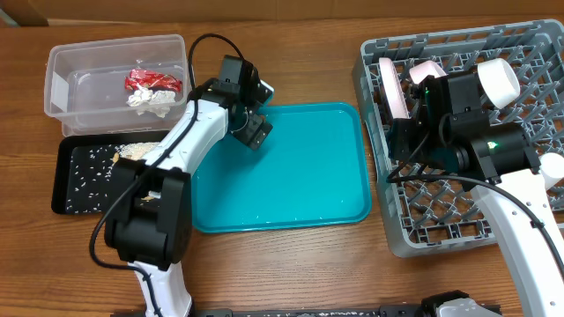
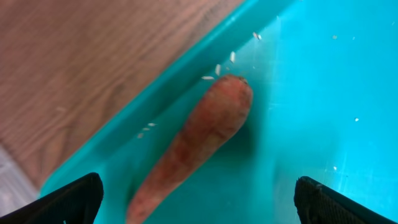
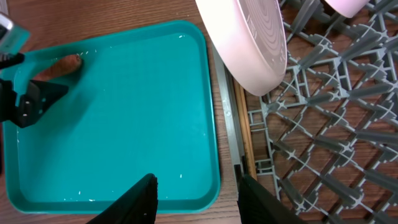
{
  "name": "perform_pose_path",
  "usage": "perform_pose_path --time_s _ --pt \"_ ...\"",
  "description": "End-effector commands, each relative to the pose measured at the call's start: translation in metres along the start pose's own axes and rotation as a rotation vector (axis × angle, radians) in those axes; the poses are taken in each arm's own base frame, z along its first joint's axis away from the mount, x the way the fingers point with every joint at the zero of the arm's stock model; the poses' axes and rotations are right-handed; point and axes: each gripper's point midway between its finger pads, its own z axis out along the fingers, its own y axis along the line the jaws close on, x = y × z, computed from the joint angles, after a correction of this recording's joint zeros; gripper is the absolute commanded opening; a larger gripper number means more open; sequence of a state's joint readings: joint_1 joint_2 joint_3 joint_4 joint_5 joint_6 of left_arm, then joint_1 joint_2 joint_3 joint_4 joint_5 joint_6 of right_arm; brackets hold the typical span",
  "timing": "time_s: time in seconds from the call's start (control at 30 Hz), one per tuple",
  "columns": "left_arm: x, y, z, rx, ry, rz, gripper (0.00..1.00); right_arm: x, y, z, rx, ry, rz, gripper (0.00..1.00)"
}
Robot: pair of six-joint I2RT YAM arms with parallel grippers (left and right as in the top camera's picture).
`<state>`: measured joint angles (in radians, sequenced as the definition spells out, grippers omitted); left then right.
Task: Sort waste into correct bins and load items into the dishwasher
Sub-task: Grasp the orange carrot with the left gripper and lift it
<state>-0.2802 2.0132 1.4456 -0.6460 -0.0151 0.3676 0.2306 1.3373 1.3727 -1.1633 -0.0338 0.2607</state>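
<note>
The carrot stick is below, between my left gripper's two open fingers; next they will lower around the carrot stick's middle [image 2: 173, 160] and close.
A small orange carrot stick [image 2: 205, 130] lies in the far left corner of the teal tray [image 1: 308, 176], with a few rice grains beside it. My left gripper [image 2: 199, 199] is open right above it, one jaw on each side, not touching; it also shows in the right wrist view [image 1: 253, 130]. My right gripper [image 3: 199, 199] is open and empty, over the gap between the teal tray and the grey dish rack [image 1: 441, 220]. A pinkish-white bowl [image 3: 249, 43] stands on edge in the rack, with a white cup [image 1: 498, 81] behind it.
The clear tub [image 1: 66, 62] at the back left holds a red wrapper [image 1: 152, 81] and a white tissue [image 1: 152, 100]. The black tray [image 1: 75, 189] in front of it holds pale rice scraps. A thin wooden strip [image 3: 244, 134] lies along the rack's left wall.
</note>
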Motion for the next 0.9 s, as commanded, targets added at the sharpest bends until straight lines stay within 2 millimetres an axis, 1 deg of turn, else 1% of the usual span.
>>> perform_pose_path --time_s 0.0,0.27,0.4,0.43,0.53,0.6,0.63,0.73,0.87 --pt "-0.005 -0.009 0.010 0.054 -0.008 0.019 1.00 -0.001 0.000 -0.001 0.006 -0.006 -0.011 0.45" --pt "-0.003 -0.011 0.025 0.065 0.000 0.004 1.00 0.000 0.000 -0.001 0.007 -0.002 -0.011 0.45" --pt "0.001 -0.013 0.032 0.072 0.019 -0.026 0.99 0.001 -0.001 -0.001 0.009 0.002 -0.010 0.44" --pt "0.001 -0.014 0.033 0.073 0.020 -0.036 0.95 0.001 -0.001 -0.001 0.009 0.002 -0.010 0.44" --pt "0.002 -0.014 0.033 0.072 0.021 -0.053 0.78 0.001 -0.001 -0.001 0.008 0.001 -0.010 0.44" --pt "0.003 -0.014 0.032 0.074 0.026 -0.053 0.62 0.001 -0.001 -0.001 0.009 0.002 -0.010 0.44" --pt "0.003 -0.014 0.032 0.075 0.029 -0.054 0.53 0.001 -0.001 -0.001 0.009 0.002 -0.010 0.44" --pt "0.005 -0.015 0.032 0.077 0.036 -0.060 0.40 0.001 -0.001 -0.001 0.009 0.002 -0.010 0.45" --pt "0.009 -0.016 0.032 0.082 0.050 -0.067 0.18 0.001 -0.001 -0.001 0.009 0.002 -0.010 0.44"
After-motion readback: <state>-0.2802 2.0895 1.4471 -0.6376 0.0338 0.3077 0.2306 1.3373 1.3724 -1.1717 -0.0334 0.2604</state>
